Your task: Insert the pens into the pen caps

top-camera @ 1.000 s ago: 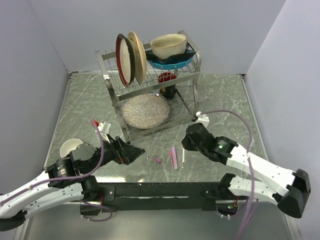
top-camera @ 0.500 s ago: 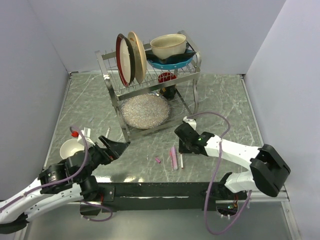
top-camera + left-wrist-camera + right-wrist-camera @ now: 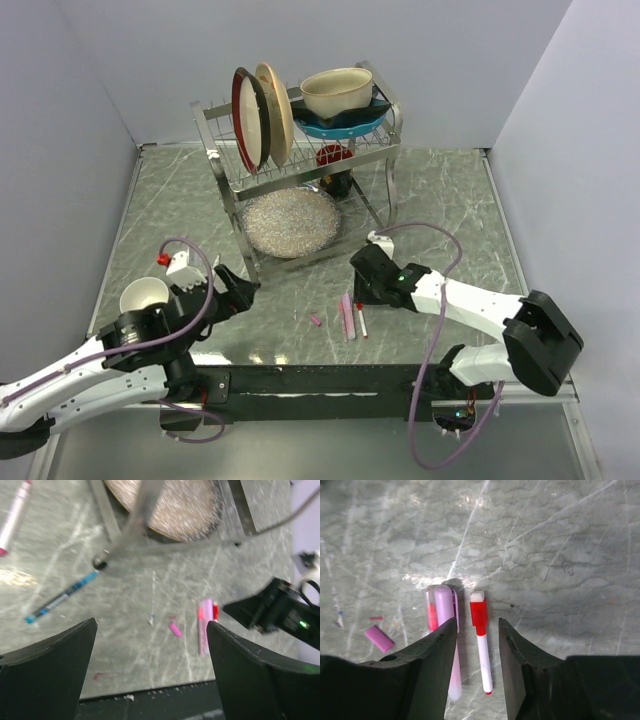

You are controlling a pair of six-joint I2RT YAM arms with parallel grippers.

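Observation:
My left gripper lowers and turns onto the dark blue pen's end away from the rack's leg next, since that pen lies at an angle to my open fingers.
A white pen with a red cap end [image 3: 481,640] [image 3: 360,323] lies flat on the marble table, in the gap between my right gripper's [image 3: 476,624] [image 3: 366,284] jaws. Those jaws are open and do not touch it. Beside it lie a lilac-pink pen [image 3: 445,630] [image 3: 347,315] and a salmon one [image 3: 430,612]. A loose pink cap [image 3: 378,638] [image 3: 315,321] [image 3: 175,629] rests to their left. My left gripper [image 3: 151,625] [image 3: 237,287] hangs wide open and holds nothing. A dark blue pen [image 3: 62,597] lies by the rack's leg. A whitish pen with a pink-red end [image 3: 15,515] lies further off.
A metal dish rack [image 3: 385,160] with plates, a bowl and a silvery round dish [image 3: 290,222] stands at the back centre. A white cup [image 3: 143,293] sits at the left beside my left arm. Grey walls close in the table on three sides.
My right gripper has opened and let go of the white-and-red pen, which now lies on the table. My left arm has drawn back to the left, away from the pens.

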